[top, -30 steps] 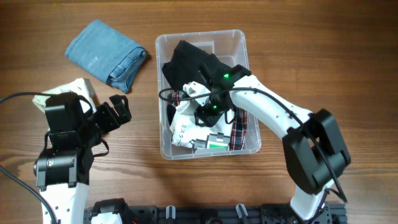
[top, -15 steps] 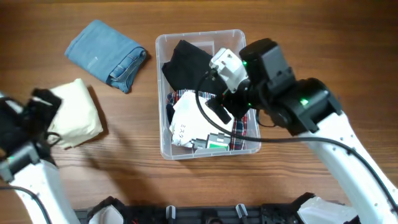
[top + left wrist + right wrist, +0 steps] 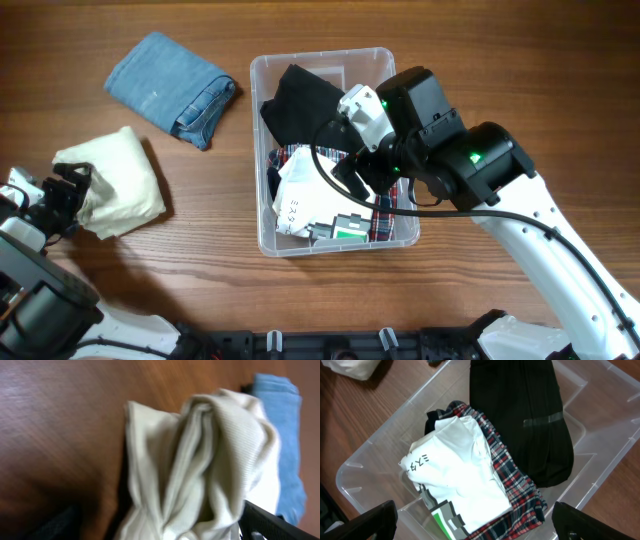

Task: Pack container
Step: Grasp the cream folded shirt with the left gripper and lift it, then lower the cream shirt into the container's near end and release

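Observation:
My left gripper already has the cream garment's folded edge between its spread fingers, so it will close them around this edge next.
The container, a clear plastic bin, stands mid-table and holds a black garment, a plaid one and a white printed one. My right gripper hovers open over these clothes, holding nothing. From the right wrist, the container shows the white garment lying on the plaid, beneath my right gripper. My left gripper stands open at the left edge of a folded cream garment. From the left wrist, the cream cloth lies between its spread jaws.
Folded blue jeans lie on the wooden table at the back left, and also show as jeans beyond the cream garment. The right arm's links cross the container's right half. The table's front edge carries a black rail.
The right gripper opened, let go of the white garment and rose above the container. The left arm swung out to the far left and now faces the cream garment's left side.

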{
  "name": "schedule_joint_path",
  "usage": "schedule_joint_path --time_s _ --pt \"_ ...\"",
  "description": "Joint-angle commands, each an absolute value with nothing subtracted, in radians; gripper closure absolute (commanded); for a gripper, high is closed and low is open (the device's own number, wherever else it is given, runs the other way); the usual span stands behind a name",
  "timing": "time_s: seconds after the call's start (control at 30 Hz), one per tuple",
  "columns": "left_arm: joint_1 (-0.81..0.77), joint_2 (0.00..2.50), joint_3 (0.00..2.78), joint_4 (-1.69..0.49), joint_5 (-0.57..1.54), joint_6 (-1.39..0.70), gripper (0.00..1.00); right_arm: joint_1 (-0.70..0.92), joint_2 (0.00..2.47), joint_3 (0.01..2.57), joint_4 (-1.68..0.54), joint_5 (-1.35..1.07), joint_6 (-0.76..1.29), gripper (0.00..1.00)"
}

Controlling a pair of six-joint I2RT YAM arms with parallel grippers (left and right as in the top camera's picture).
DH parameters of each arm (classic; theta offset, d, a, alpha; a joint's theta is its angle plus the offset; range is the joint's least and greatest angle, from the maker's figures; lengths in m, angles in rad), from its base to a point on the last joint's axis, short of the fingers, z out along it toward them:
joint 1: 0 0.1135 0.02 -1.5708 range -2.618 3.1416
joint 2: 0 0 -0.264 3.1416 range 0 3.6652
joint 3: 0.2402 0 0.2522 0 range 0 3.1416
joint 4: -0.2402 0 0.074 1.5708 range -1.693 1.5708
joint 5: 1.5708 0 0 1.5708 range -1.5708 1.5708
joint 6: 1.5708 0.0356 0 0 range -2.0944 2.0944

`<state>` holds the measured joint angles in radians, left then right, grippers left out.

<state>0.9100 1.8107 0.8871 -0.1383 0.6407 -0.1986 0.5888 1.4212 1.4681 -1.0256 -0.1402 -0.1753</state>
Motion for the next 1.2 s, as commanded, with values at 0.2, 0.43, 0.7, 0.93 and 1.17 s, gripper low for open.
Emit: schedule_joint_path --time_s 0.2,0.43,0.7,0.93,1.17 --pt "0.81 1.854 0.891 -0.232 0.751 -0.072 0.13 0.585 1.462 1.462 -1.003 -0.131 -0.122 0.0" --pt "0.788 1.842 0.891 -0.316 0.783 -0.06 0.85 0.585 1.467 1.462 -1.005 -0.126 -0.101 0.0" --pt "0.748 1.449 0.899 -0.31 0.867 -0.177 0.96 0.583 1.377 1.462 -0.979 0.07 0.036 0.0" --pt "0.4 0.948 0.904 -0.366 0.886 -0.221 0.96 0.377 1.192 1.471 -0.957 0.183 0.273 0.0" --pt "-0.115 0.991 0.904 -0.375 0.872 -0.287 0.96 0.242 1.179 1.471 -1.072 0.176 0.368 0.0"
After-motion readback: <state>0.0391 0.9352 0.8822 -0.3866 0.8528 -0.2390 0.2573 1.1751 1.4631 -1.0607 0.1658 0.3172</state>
